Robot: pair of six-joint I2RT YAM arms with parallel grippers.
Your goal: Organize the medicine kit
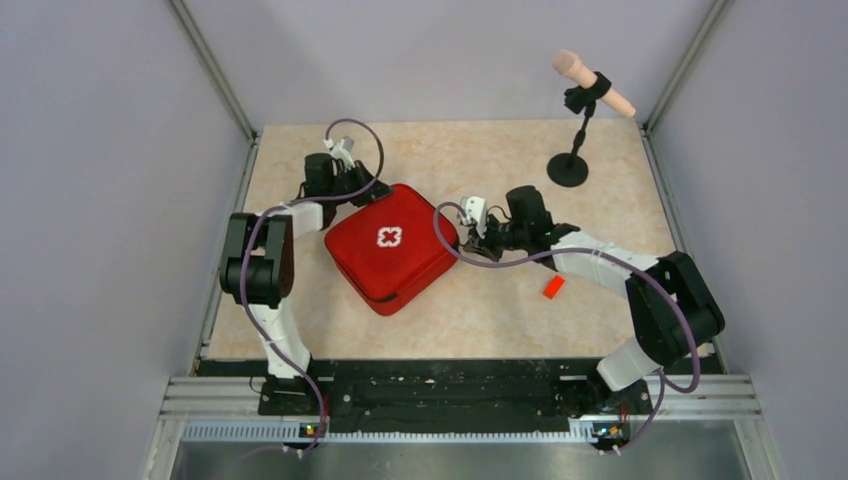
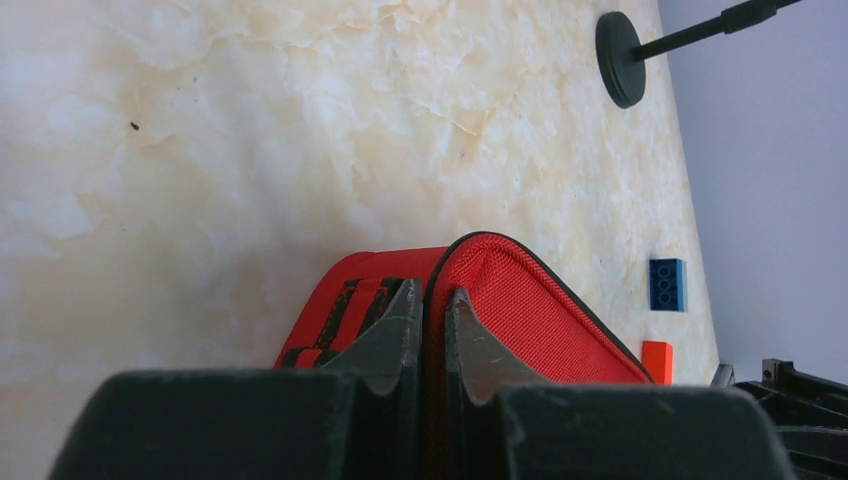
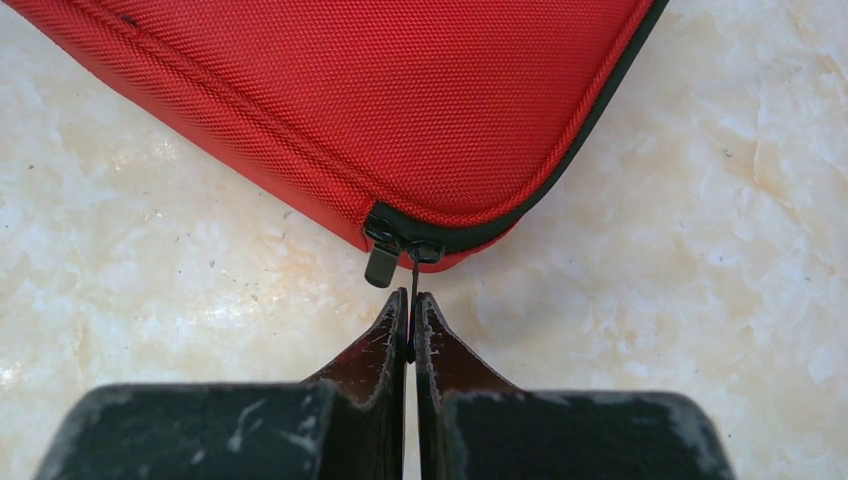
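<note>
Both zipper pulls already sit together, so the left gripper should next pull the kit's far corner (image 1: pixel 399 189) (image 2: pixel 450 250) a little to the left in the top view and let go of it.
The red medicine kit (image 1: pixel 390 245) lies closed on the table with its white cross facing up. My left gripper (image 1: pixel 352 192) is at the kit's far left corner. In the left wrist view the gripper (image 2: pixel 432 305) is shut on the kit's edge seam (image 2: pixel 500 290), with red fabric between the fingers. My right gripper (image 1: pixel 470 238) is at the kit's right corner. In the right wrist view it (image 3: pixel 411 305) is shut on a thin zipper pull (image 3: pixel 412 275) of the kit (image 3: pixel 400 90). A second zipper pull (image 3: pixel 382 262) hangs free beside it.
A small red block (image 1: pixel 553 287) lies on the table right of the kit, also seen in the left wrist view (image 2: pixel 657 360). A blue brick (image 2: pixel 667 284) lies near it. A microphone stand (image 1: pixel 568 168) stands at the back right. Grey walls enclose the table.
</note>
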